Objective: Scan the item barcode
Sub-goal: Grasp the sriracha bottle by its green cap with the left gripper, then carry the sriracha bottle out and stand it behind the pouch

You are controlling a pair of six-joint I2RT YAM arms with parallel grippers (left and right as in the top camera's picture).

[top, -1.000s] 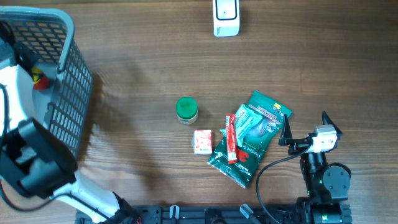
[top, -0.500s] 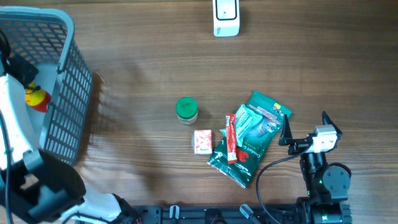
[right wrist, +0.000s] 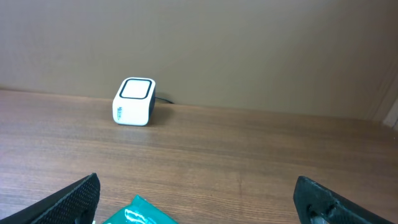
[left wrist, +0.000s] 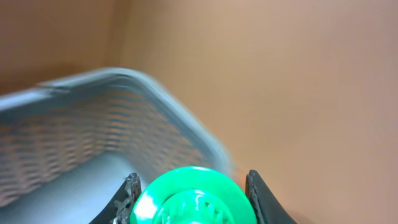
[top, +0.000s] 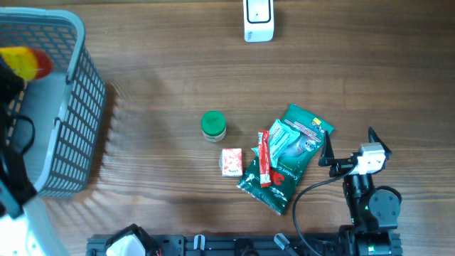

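Observation:
The cap should next go down and to the right in the overhead view with my left gripper, which should release it between the jar and the packets, where bare wood is free.
My left gripper [left wrist: 191,200] is shut on an item with a round bright green end [left wrist: 193,196] that fills the gap between its fingers. In the overhead view that item [top: 21,62] looks yellow and red, high over the grey basket [top: 79,107] at the far left. No barcode shows on it. The white scanner [top: 258,20] stands at the table's far edge, also in the right wrist view as the scanner [right wrist: 134,101]. My right gripper [top: 348,139] rests open at the front right, with nothing between its fingers.
A green-lidded jar [top: 213,126], a small red box [top: 232,162], a red stick pack [top: 264,160] and green packets [top: 291,153] lie mid-table. A teal packet corner [right wrist: 140,213] lies just ahead of the right gripper. The basket's rim [left wrist: 149,87] is below the left gripper.
The left arm has lifted and swung toward the far left corner, carrying the yellow and red item up from inside the basket. The right arm has not moved.

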